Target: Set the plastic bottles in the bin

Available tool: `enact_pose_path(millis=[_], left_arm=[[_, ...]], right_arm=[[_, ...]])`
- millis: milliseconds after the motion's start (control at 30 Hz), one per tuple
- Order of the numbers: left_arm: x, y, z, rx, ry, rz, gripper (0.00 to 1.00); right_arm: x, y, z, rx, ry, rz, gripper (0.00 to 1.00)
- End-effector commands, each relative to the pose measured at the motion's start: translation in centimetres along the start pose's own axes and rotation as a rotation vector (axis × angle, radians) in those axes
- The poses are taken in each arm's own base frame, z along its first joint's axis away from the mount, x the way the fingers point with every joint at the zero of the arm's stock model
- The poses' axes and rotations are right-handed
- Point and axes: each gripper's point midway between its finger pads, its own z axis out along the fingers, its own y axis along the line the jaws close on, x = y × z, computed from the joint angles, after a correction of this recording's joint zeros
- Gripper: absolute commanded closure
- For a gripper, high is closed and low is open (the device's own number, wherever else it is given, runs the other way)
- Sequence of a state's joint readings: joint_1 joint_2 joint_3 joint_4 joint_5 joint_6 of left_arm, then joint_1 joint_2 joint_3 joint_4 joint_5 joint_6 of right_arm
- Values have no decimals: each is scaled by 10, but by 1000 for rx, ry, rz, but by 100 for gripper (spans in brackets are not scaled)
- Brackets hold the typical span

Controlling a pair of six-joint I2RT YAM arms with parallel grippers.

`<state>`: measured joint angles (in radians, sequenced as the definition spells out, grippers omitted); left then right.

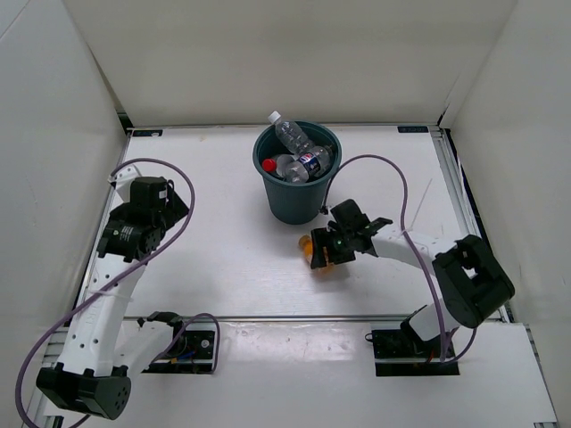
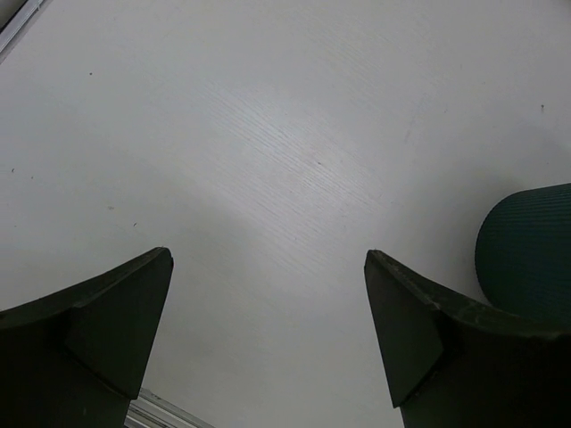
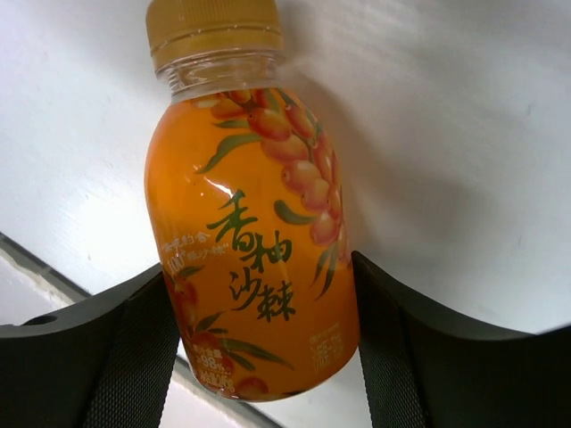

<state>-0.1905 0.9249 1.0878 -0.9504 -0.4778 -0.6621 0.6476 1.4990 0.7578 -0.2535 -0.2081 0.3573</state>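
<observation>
The orange bottle will go up and outward over the bin's rim next, and my right gripper will release it, because the teal bin's opening (image 1: 298, 155) is farther outward and higher.
The short orange bottle (image 3: 254, 223), yellow-capped, is held just above the white table a little in front of the bin (image 1: 290, 203). My right gripper (image 3: 263, 303) has a dark finger pressed against each side of its lower body. From above, the bottle (image 1: 318, 251) and right gripper (image 1: 332, 247) sit just right of the table's middle. The teal bin holds three bottles: one red-capped (image 1: 278, 167), one with a blue-white label (image 1: 314, 162), and a clear one (image 1: 287, 131) poking over the rim. My left gripper (image 2: 268, 267) stands open over bare table, far left of the bin (image 2: 526, 250).
White walls close in the table on three sides. A purple cable (image 1: 401, 201) loops above the right arm, and another (image 1: 161, 165) arcs over the left arm. A metal rail (image 1: 268, 317) crosses the near side of the table.
</observation>
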Motion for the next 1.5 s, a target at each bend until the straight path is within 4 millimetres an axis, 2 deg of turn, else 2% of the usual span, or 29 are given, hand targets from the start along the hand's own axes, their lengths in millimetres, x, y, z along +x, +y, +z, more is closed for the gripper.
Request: enact_pose_path(millis=[0, 100, 200, 267, 333, 400, 433, 533, 567, 600, 633, 667, 700, 767, 800, 833, 867, 900, 933, 967, 1000, 1067, 1133, 1167, 1233, 1267, 1300, 1333, 1467], left_arm=[[5, 7, 2, -11, 3, -7, 0], [6, 7, 2, -7, -2, -21, 0], [10, 8, 4, -8, -1, -20, 0], [9, 8, 4, -1, -10, -26, 0], [11, 8, 6, -2, -9, -25, 0], [13, 10, 6, -2, -8, -24, 0], [17, 12, 7, -8, 0, -20, 0], [18, 12, 9, -8, -1, -20, 0], [21, 10, 11, 0, 5, -20, 0], [21, 10, 11, 0, 5, -20, 0], [21, 10, 11, 0, 5, -20, 0], [19, 9, 11, 5, -2, -24, 0], [19, 9, 11, 5, -2, -24, 0], [21, 8, 13, 8, 11, -10, 0], [21, 7, 13, 8, 11, -9, 0], [18, 6, 11, 13, 5, -13, 0], [21, 5, 13, 15, 17, -10, 0], [17, 3, 11, 21, 9, -5, 0], [14, 0, 10, 31, 11, -7, 0], [11, -2, 9, 36, 5, -11, 0], [8, -4, 9, 38, 3, -12, 0], [7, -4, 7, 38, 3, -12, 0], [6, -3, 7, 31, -3, -12, 0], [6, -3, 7, 31, -3, -12, 0], [8, -1, 7, 25, 5, -8, 0], [8, -1, 7, 25, 5, -8, 0], [9, 2, 7, 12, 7, -3, 0], [7, 2, 5, 17, 0, -7, 0], [11, 4, 7, 11, 8, -2, 0]], right_arm=[[5, 6, -19, 1, 23, -25, 46], [12, 9, -36, 4, 31, 0, 52], [18, 17, -63, 18, 20, -1, 57], [10, 27, -88, 18, -49, 0, 59], [-4, 40, -121, 13, -118, -8, 71], [-14, 41, -142, 54, -156, 4, 81], [-38, 54, -166, 32, -242, -11, 82], [-73, 67, -188, 44, -310, -55, 82], [-101, 80, -210, 35, -394, -78, 82], [-116, 84, -218, 44, -425, -92, 82], [-132, 82, -210, 84, -422, -107, 82], [-156, 85, -226, 103, -486, -108, 82], [-173, 81, -209, 125, -463, -119, 82], [-205, 79, -204, 148, -481, -158, 83], [-234, 83, -200, 159, -499, -150, 83], [-247, 87, -199, 157, -506, -151, 85], [-263, 81, -200, 169, -522, -134, 85], [-275, 82, -179, 159, -493, -145, 85], [-295, 89, -195, 147, -553, -145, 85], [-302, 92, -194, 135, -561, -149, 81], [-307, 89, -180, 140, -544, -146, 79], [-313, 90, -173, 114, -539, -148, 68], [-307, 89, -160, 99, -500, -149, 61], [-304, 87, -156, 103, -487, -147, 50], [-291, 84, -139, 86, -429, -130, 36], [-289, 86, -140, 76, -426, -123, 17], [-287, 86, -142, 76, -426, -123, 6], [-285, 85, -139, 77, -418, -112, 0], [-279, 86, -171, 97, -473, -113, 0]])
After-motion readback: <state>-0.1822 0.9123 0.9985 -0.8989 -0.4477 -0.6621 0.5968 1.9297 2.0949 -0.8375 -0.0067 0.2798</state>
